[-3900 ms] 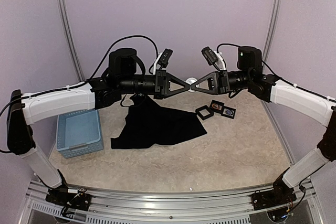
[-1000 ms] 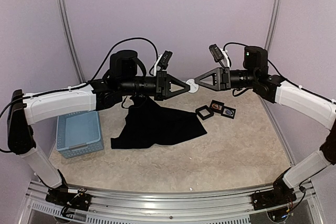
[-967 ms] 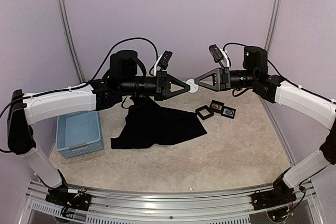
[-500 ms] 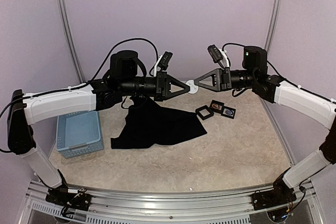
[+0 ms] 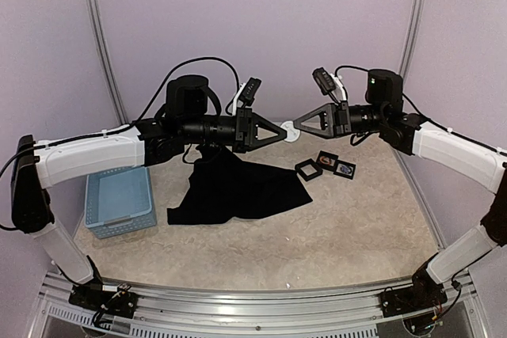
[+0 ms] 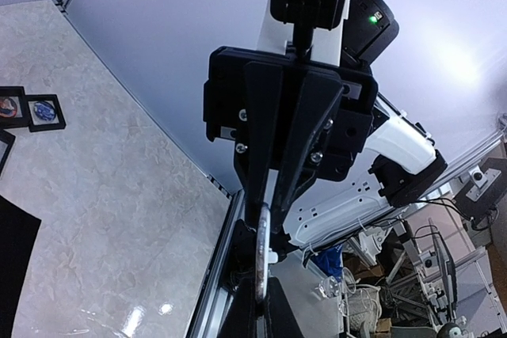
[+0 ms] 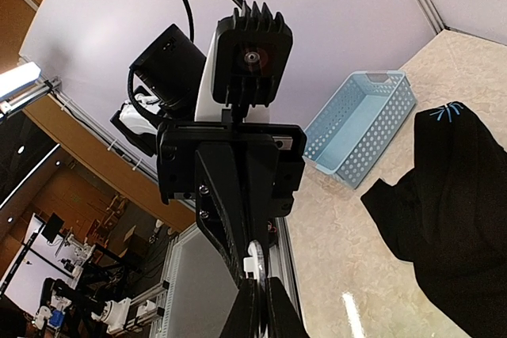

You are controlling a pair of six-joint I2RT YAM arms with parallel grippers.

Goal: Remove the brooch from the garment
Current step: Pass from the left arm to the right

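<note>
The brooch (image 5: 291,129) goes down inside the only empty display box (image 5: 309,169) next for release, as my right gripper turns its fingers downward, since that box lies below the gripper.
The brooch (image 5: 291,129), a small white round disc, hangs in mid-air between the two gripper tips. My left gripper (image 5: 283,131) and right gripper (image 5: 299,126) face each other tip to tip, each now shut on it. In the left wrist view the brooch (image 6: 261,255) shows edge-on, running from my left gripper (image 6: 261,306) up into the right one (image 6: 281,184). In the right wrist view the brooch (image 7: 255,263) sits in my right gripper (image 7: 260,294). The black garment (image 5: 238,187) lies crumpled on the table below, its blue neck mark (image 7: 447,110) visible.
A light-blue basket (image 5: 119,199) stands at the table's left, also seen in the right wrist view (image 7: 360,128). Three small black display boxes (image 5: 326,165) lie right of the garment. Purple walls enclose the table.
The right gripper has shifted slightly right, away from the left gripper, over the last few seconds. The brooch stays between the tips. The garment has not moved.
</note>
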